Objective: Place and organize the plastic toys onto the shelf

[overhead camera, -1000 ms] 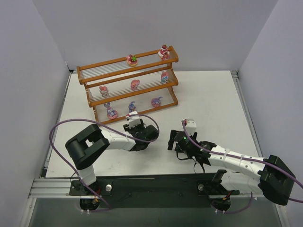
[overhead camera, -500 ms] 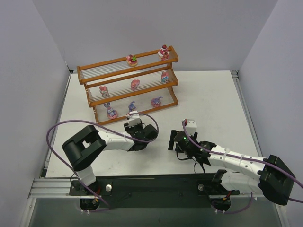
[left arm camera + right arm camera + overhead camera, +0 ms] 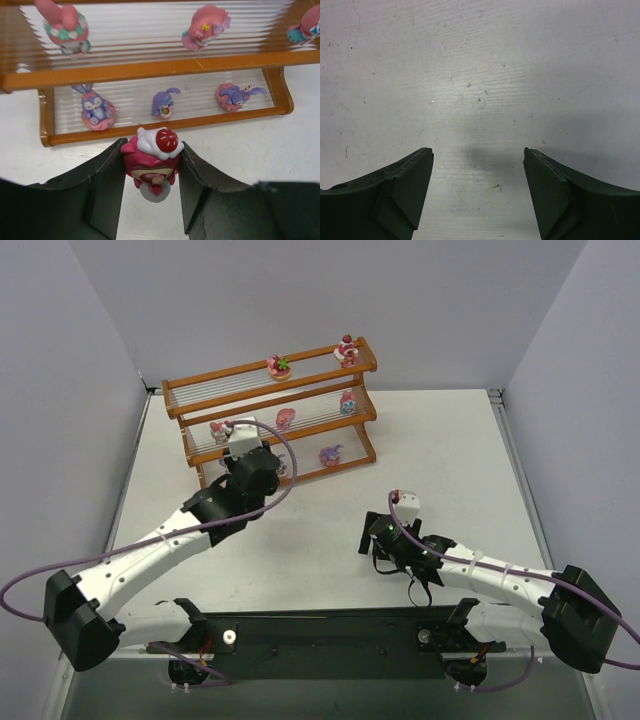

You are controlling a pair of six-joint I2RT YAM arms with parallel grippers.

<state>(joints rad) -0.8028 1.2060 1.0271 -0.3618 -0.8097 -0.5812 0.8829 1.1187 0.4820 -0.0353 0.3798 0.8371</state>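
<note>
The top level's end (image 3: 193,392) is empty, outward of the left gripper and to its left in the top view, so the left gripper will next rise over it and let go of the toy.
My left gripper (image 3: 151,167) is shut on a red plastic toy (image 3: 152,157) topped with white cream and a strawberry, held just in front of the shelf's (image 3: 150,70) bottom tier. In the top view the left gripper (image 3: 250,475) hangs over the shelf's (image 3: 270,390) lower left part and hides the held toy. Three purple toys (image 3: 162,103) stand on the bottom tier, and pink ones (image 3: 205,27) on the middle tier. Two toys (image 3: 279,366) stand on the top tier. My right gripper (image 3: 477,165) is open over bare table, low at centre right (image 3: 372,540).
The shelf stands at the back of the white table (image 3: 440,450), angled slightly. Grey walls close in the left, right and back sides. The arms' black base rail (image 3: 330,635) runs along the near edge.
The left arm has risen well up near the shelf's front, carrying the red toy. Its jaws closed a little onto the toy. The right arm has barely moved.
</note>
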